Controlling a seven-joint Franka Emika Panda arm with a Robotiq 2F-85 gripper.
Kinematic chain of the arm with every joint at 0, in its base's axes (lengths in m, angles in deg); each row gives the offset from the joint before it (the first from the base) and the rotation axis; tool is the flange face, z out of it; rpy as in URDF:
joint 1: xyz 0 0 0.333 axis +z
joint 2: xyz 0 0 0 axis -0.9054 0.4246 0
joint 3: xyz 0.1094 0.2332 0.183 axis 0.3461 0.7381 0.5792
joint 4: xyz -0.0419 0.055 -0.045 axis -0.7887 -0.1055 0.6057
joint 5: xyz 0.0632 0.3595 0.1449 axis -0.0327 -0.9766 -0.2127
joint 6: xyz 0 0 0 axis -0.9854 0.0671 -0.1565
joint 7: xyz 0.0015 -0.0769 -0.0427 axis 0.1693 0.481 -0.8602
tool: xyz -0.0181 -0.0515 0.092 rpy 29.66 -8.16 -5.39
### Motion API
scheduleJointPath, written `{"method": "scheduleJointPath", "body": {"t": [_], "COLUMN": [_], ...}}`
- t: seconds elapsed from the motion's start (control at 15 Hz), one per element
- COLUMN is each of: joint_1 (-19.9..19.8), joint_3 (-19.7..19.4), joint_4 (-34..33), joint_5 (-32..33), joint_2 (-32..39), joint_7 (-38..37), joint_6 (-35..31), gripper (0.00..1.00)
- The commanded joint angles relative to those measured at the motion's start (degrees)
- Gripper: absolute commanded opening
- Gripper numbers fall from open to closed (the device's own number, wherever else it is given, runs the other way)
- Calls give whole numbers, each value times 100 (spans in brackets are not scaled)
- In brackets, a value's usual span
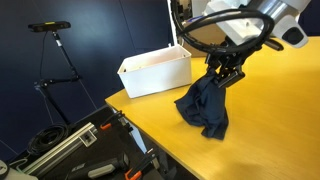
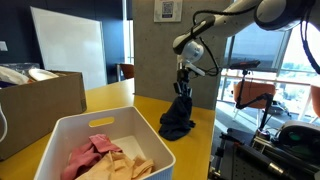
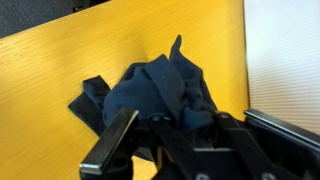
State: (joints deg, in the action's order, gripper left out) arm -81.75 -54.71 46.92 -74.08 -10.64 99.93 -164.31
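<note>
I should next bring my gripper down over the part of the cloth that is already lying on the yellow table.
A dark blue cloth [image 1: 205,106] hangs from my gripper [image 1: 224,76], its lower end still resting on the yellow table [image 1: 270,120]. In an exterior view the cloth [image 2: 177,118] droops below the gripper [image 2: 182,88] near the table's far edge. In the wrist view the cloth [image 3: 155,88] is bunched between the black fingers [image 3: 190,125], which are shut on its top fold.
A white bin [image 1: 156,72] stands on the table behind the cloth; it holds pink and cream cloths [image 2: 105,158]. A cardboard box [image 2: 40,100] sits beside it. A tripod [image 1: 55,60] and equipment cases [image 1: 80,150] stand off the table's edge.
</note>
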Motion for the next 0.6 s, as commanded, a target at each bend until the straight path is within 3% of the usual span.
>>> {"method": "scheduleJointPath", "body": {"t": [0.0, 0.53], "joint_1": [312, 1270], "joint_3": [99, 73], "joint_4": [-110, 1135], "joint_5": [524, 1713], "joint_2": [327, -133], "joint_7": [-494, -1223], "joint_6": [-477, -1572], "gripper": [4, 4]}}
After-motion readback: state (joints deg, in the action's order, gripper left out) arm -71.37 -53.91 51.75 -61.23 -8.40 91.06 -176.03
